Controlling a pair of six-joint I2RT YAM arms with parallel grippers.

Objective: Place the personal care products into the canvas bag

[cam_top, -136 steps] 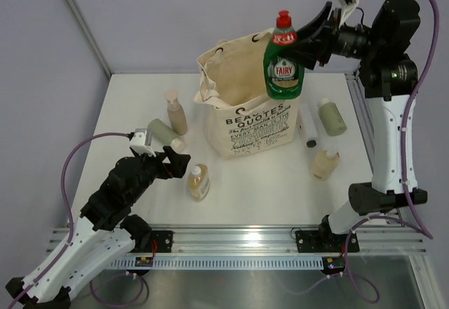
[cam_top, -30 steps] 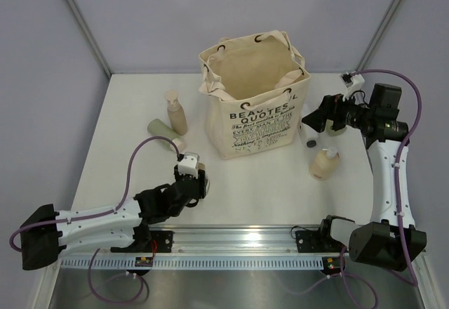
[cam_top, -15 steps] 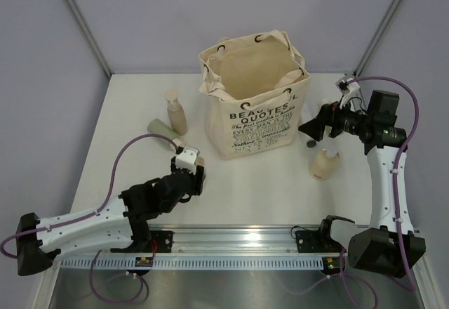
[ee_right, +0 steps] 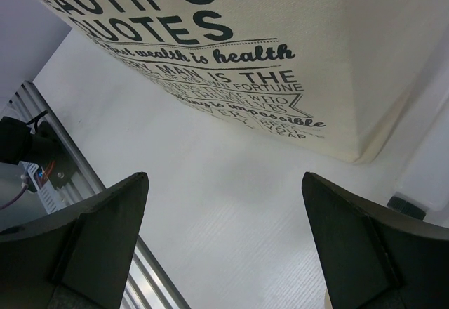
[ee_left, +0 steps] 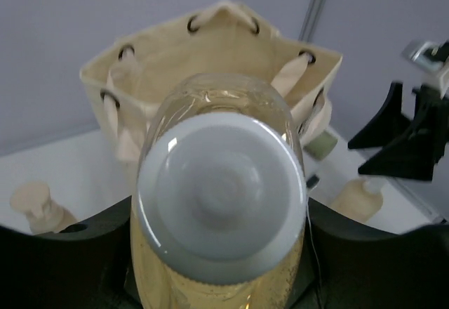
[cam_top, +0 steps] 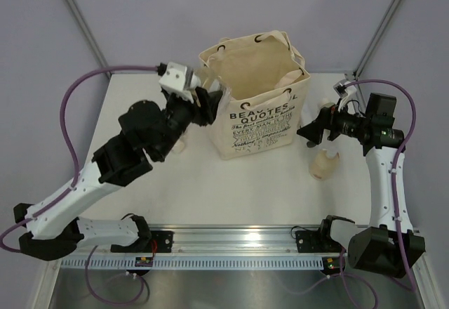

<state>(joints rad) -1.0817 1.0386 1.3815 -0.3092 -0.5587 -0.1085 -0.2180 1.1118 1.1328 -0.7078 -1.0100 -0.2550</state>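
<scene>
The bag stands open, so the left gripper will next go to the right in the top view, then down into the bag's opening to release the amber bottle.
My left gripper is raised at the upper left rim of the canvas bag and is shut on an amber bottle with a white cap, whose cap fills the left wrist view between the black fingers. Behind it the bag stands with its mouth wide. To the right of the bag, well above the table, my right gripper stands open and empty. A cream bottle stands just below it. The right wrist view shows the bag's printed side beyond the open gripper.
A beige pump bottle stands left of the bag, largely hidden by my left arm from above. A sage-green bottle and the cream bottle are right of the bag. A black tube cap sits near my right finger. The rail runs along the front edge.
My left arm has risen from the table's front to the bag's upper left rim, carrying the amber bottle. The right gripper has come down and opened, letting go of the green bottle.
</scene>
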